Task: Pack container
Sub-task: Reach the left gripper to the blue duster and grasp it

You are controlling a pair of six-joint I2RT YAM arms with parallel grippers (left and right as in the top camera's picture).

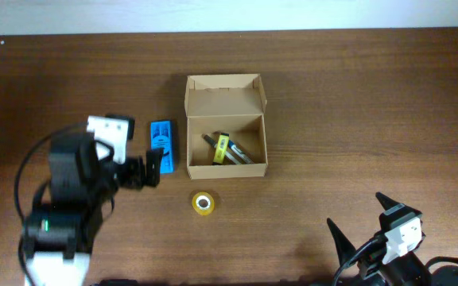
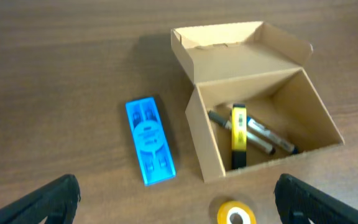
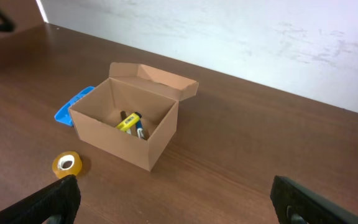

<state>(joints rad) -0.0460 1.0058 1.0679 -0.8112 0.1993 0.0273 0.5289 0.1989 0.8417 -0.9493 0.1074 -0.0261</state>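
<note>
The left gripper reaches outward and down to the blue eraser block next, onto its round middle (image 1: 161,144) (image 2: 149,136), since the block's width fits the open fingers.
The tan cardboard container (image 1: 227,143) stands open mid-table with its flap lid up at the back; it also shows in the left wrist view (image 2: 260,118) and the right wrist view (image 3: 129,127). Inside lie a yellow marker (image 1: 222,148) and dark markers (image 2: 260,137). A flat blue eraser block (image 1: 162,145) lies just left of the box. A yellow tape roll (image 1: 203,202) lies in front of it. My left gripper (image 1: 151,168) is open and empty, left of the box near the eraser. My right gripper (image 1: 364,226) is open and empty at the front right.
The brown wooden table (image 1: 356,119) ends at a pale wall at the back (image 3: 229,31). The tape roll also shows in the left wrist view (image 2: 236,213) and the right wrist view (image 3: 66,164).
</note>
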